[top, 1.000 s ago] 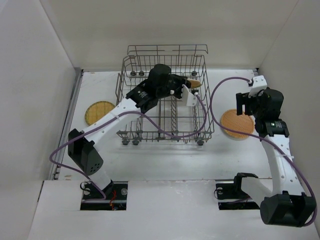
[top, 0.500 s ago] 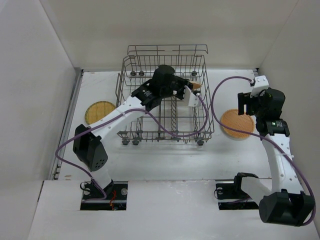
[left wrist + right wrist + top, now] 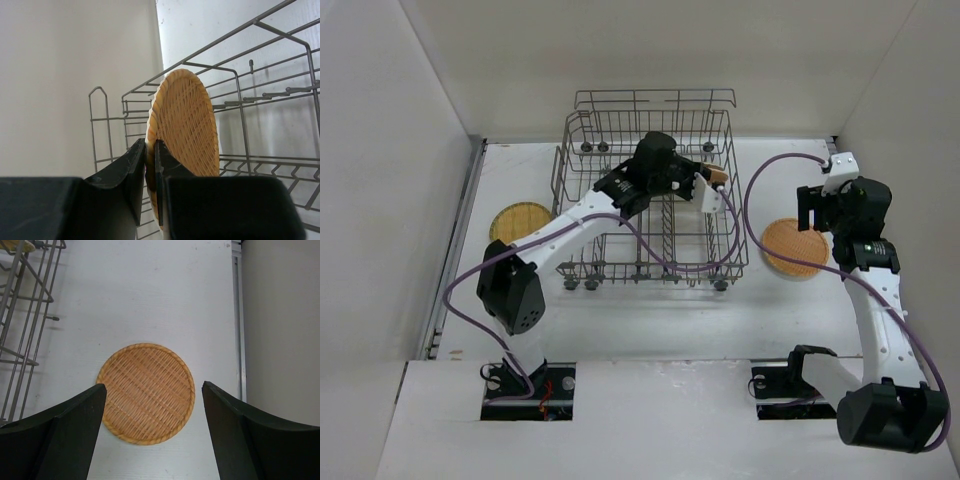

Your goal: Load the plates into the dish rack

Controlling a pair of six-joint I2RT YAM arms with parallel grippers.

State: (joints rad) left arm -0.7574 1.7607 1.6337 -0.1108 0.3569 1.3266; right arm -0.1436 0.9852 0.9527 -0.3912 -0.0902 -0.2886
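Observation:
I will next lower the plate in my left gripper, already upright on its edge, between the rack's wires and release the plate's rim there, because the rack's rear slots are below.
The grey wire dish rack stands at the middle back of the table. My left gripper is shut on the rim of a woven yellow-tan plate, held upright on edge over the rack's right rear part. In the left wrist view the plate is pinched between the jaws of the left gripper, with rack wires behind. A second plate lies flat left of the rack. A third plate lies flat right of the rack. My right gripper is open and hovers above that plate.
White walls close in the table on the left, back and right. A metal rail runs along the right edge, close to the right-hand plate. The rack's right wall shows at the left of the right wrist view.
My left arm has moved down and a little right over the rack, carrying the plate with it. The right arm has barely moved.

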